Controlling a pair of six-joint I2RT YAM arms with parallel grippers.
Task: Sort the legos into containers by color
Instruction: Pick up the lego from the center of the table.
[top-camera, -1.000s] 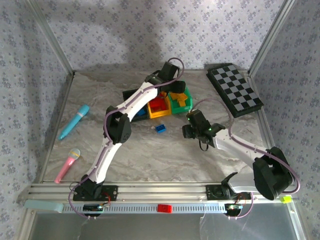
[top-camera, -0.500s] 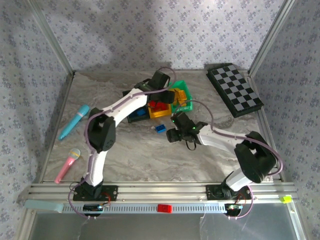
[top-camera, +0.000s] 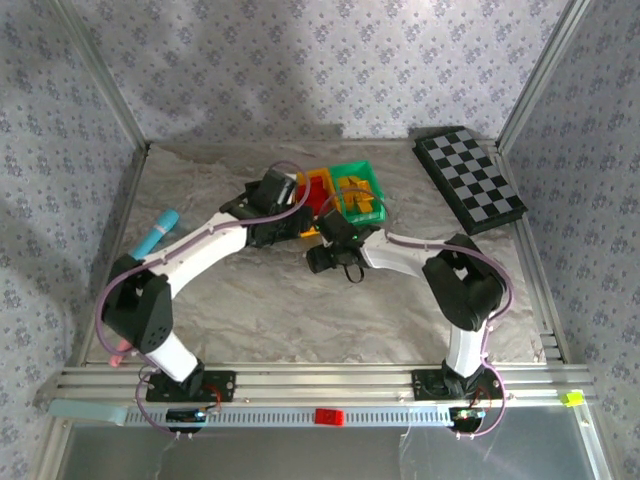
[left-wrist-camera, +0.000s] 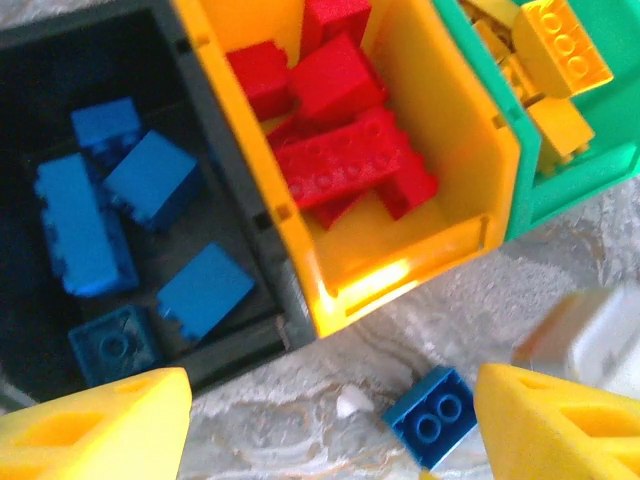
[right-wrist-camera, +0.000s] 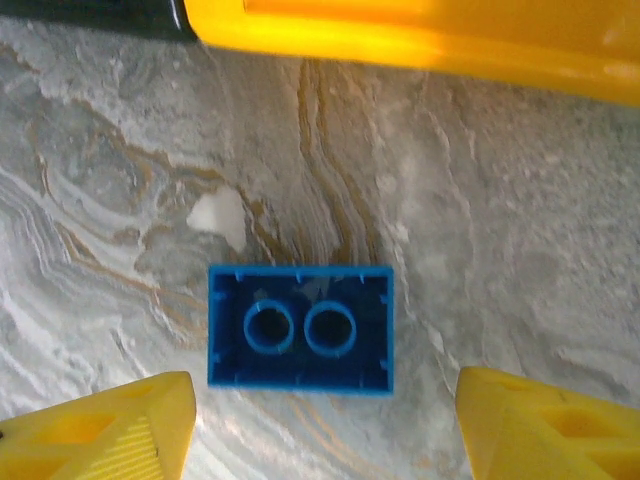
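My right gripper will go down before it closes on the short ends of the upside-down blue lego, since its open fingers are already wide apart on either side.
In the left wrist view the three containers stand side by side: a black bin (left-wrist-camera: 240, 330) with several blue legos (left-wrist-camera: 150, 180), a yellow bin (left-wrist-camera: 450, 150) with red legos (left-wrist-camera: 340, 165), and a green bin (left-wrist-camera: 570, 190) with yellow-orange legos (left-wrist-camera: 560, 45). One blue lego (right-wrist-camera: 300, 328) lies upside down on the marble just in front of the yellow bin (right-wrist-camera: 420, 40). My right gripper (right-wrist-camera: 320, 430) hangs open over it, a finger on either side and apart from it. My left gripper (left-wrist-camera: 330, 440) is open and empty above the bins' near edge, with the loose blue lego (left-wrist-camera: 432, 415) by its right finger.
From above, the yellow bin (top-camera: 316, 181) and green bin (top-camera: 352, 172) sit mid-table behind both grippers, left (top-camera: 292, 222) and right (top-camera: 322, 258). A checkerboard (top-camera: 470, 180) lies at the back right, a cyan marker (top-camera: 150, 240) at the left. Walls enclose the table.
The left gripper has drawn back from over the bins toward the left and near side. The right gripper has swung left to sit over the loose blue lego. Both jaws have widened.
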